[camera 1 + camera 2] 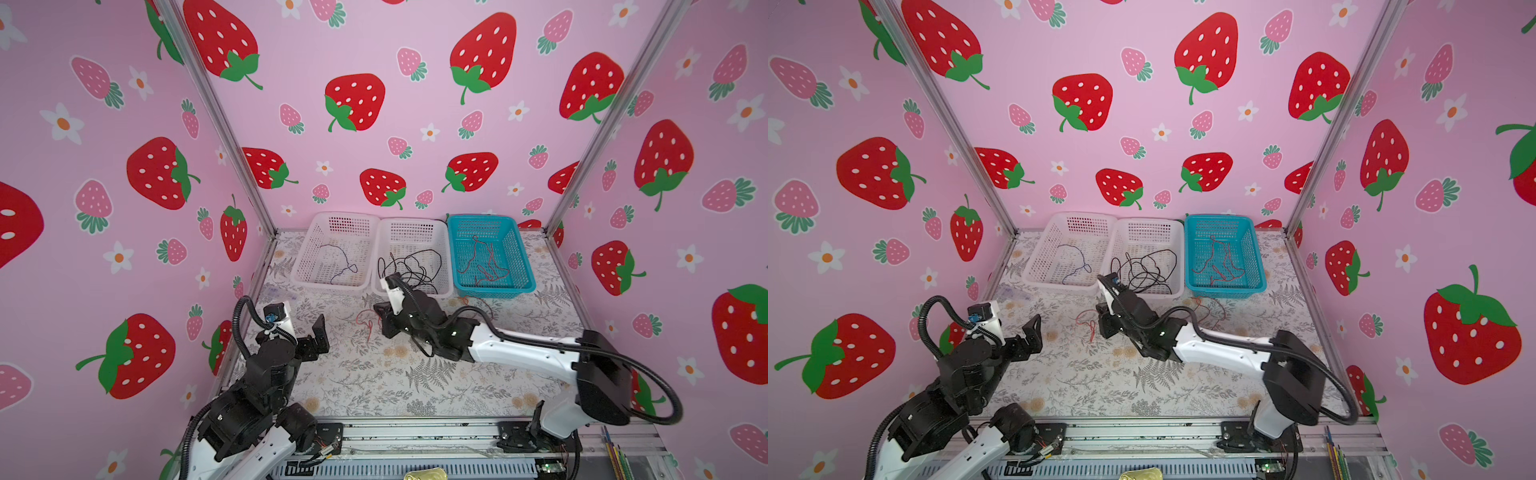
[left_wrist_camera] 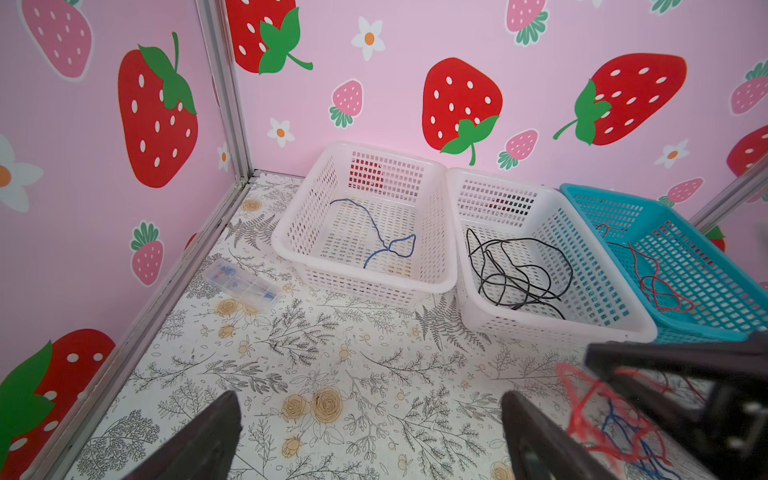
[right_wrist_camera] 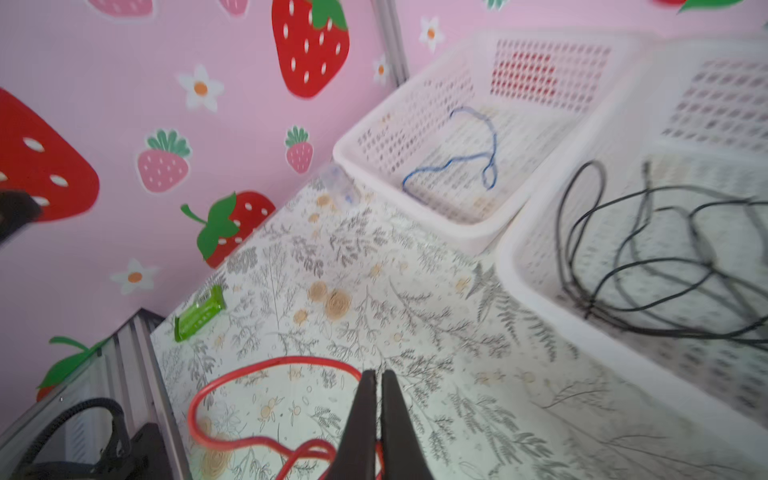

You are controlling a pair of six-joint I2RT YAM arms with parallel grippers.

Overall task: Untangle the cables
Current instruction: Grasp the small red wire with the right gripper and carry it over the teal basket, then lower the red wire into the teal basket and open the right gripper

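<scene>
I should move my right gripper outward, past the second white basket, over the red cables in the teal basket [image 1: 491,261], and release this matching red cable.
A tangle of red and blue cables [image 2: 602,415] lies on the floral table in the middle, under my right arm. One red cable [image 3: 270,365] loops out from my right gripper [image 3: 376,376], which is shut with that cable running between its jaws. In both top views this gripper [image 1: 380,322] [image 1: 1100,323] points left, the red loops [image 1: 368,322] hanging from its tips. My left gripper [image 2: 370,436] [image 1: 309,338] hangs open and empty just left of the tangle. More cables lie sorted at the back: a blue cable [image 1: 343,266], black cables [image 1: 419,266] and red cables [image 1: 484,262].
Three baskets stand along the back wall: a white basket [image 1: 328,286], a second white basket [image 1: 380,249] and a teal basket [image 1: 494,289]. A clear plastic box [image 2: 241,286] and a green packet [image 3: 199,313] lie by the left wall. Pink walls close three sides.
</scene>
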